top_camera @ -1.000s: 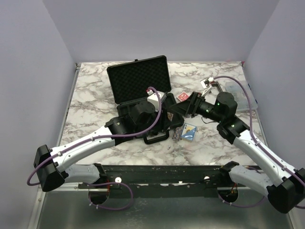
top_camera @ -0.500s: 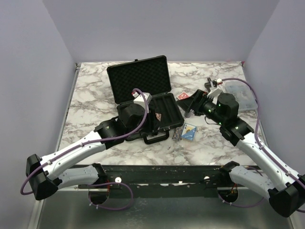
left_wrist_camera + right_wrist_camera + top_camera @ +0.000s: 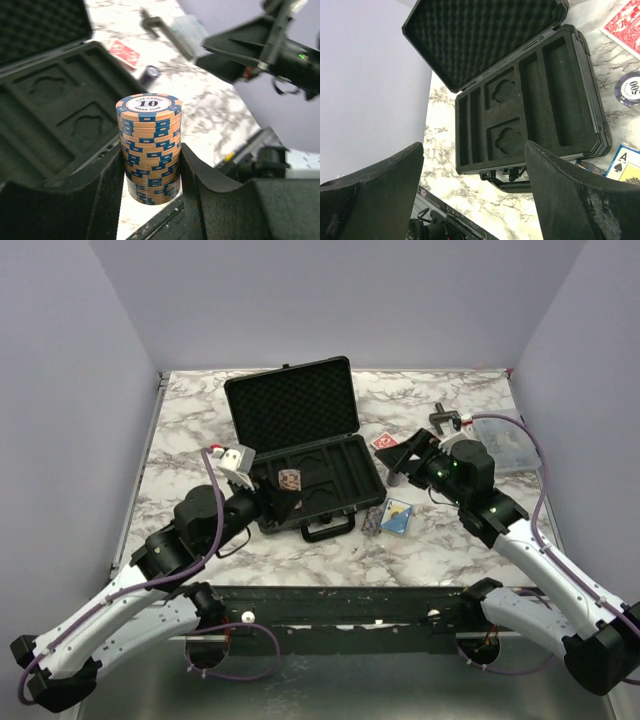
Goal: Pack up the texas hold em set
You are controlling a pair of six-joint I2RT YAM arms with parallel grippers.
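I should next turn, shift and lower my left gripper to release the chips, as the tray's empty end slot lies below and left in the top view.
The black case (image 3: 300, 435) lies open, its foam lid up and its slotted tray (image 3: 535, 110) bare. My left gripper (image 3: 150, 175) is shut on a tall stack of tan and blue chips (image 3: 149, 145), held on its side above the tray's front left part (image 3: 289, 479). My right gripper (image 3: 475, 190) stands open and holds nothing, just right of the case (image 3: 402, 465). A red deck (image 3: 383, 441) lies right of the tray, a blue deck (image 3: 397, 516) lies nearer me, and a dark chip stack (image 3: 629, 89) stands between them.
A dark T-shaped tool (image 3: 447, 417) and a clear plastic box (image 3: 505, 440) sit at the back right. A few small dark pieces (image 3: 371, 521) lie beside the blue deck. The case's handle (image 3: 327, 529) points toward the arm bases.
My left arm has drawn back to the left and toward me, keeping the chip stack in its grip. The right gripper has shifted slightly right, away from the case, and opened wider.
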